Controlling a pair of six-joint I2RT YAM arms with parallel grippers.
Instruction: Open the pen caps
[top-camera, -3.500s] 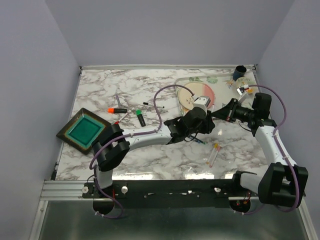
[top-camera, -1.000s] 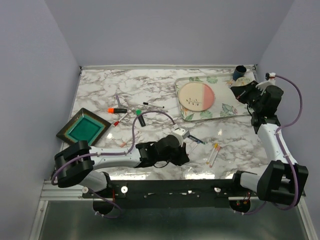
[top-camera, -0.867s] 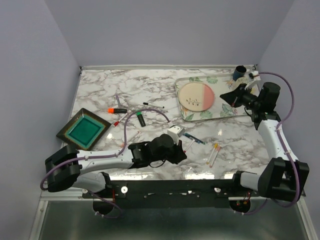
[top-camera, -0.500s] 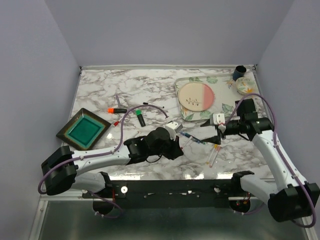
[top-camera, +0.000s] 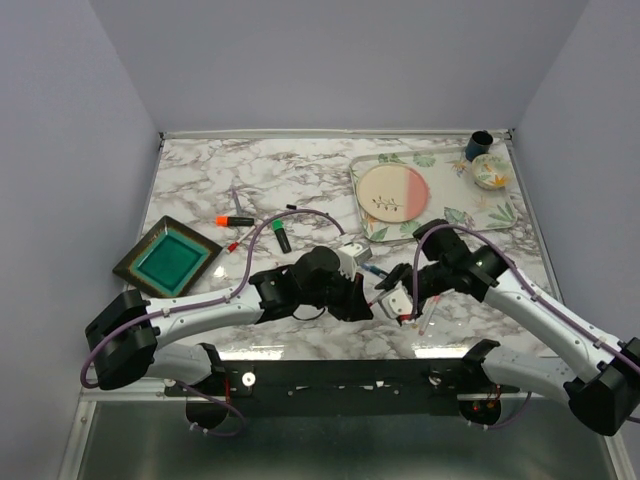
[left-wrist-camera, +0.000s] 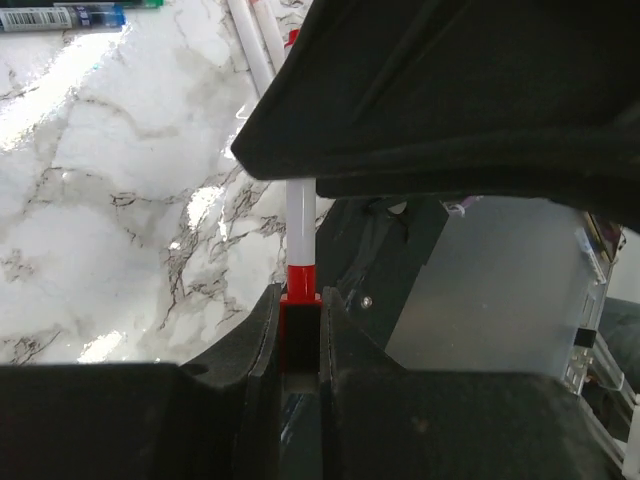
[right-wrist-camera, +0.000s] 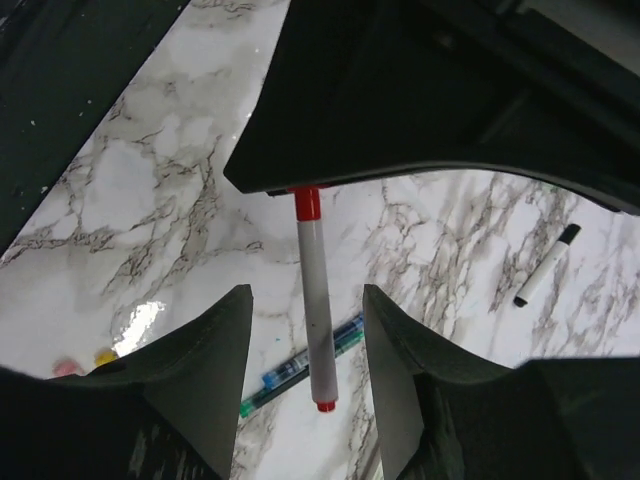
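Next, my left gripper will move toward the teal dish, then down, and release the red cap on the marble short of it, since the right gripper's fingers are on either side of the body of the pen.
My left gripper (top-camera: 366, 302) (left-wrist-camera: 300, 296) is shut on the red end of a white pen (left-wrist-camera: 300, 215), held above the table's front middle. That pen (right-wrist-camera: 317, 300) points at my right gripper (top-camera: 404, 308) (right-wrist-camera: 308, 300), which stands open with a finger on each side of the white barrel, not touching it. A red cap (right-wrist-camera: 307, 203) shows at the left gripper's end, and a small red tip (right-wrist-camera: 323, 405) at the free end. On the table lie a green-capped highlighter (top-camera: 281, 235), an orange-capped one (top-camera: 233, 220) and a thin black pen (top-camera: 300, 208).
Blue and green pens (right-wrist-camera: 300, 365) lie on the marble under the grippers. Pens with yellow and pink caps (top-camera: 427, 318) lie by the right arm. A teal dish (top-camera: 165, 257) sits at the left. At back right stand a tray (top-camera: 452, 216) with a plate (top-camera: 393, 192), a cup (top-camera: 479, 145) and a bowl (top-camera: 490, 172).
My right arm swung from the back-right tray down to the front middle, opened, and now straddles the pen. My left gripper moved left and to the front, and shut on the pen.
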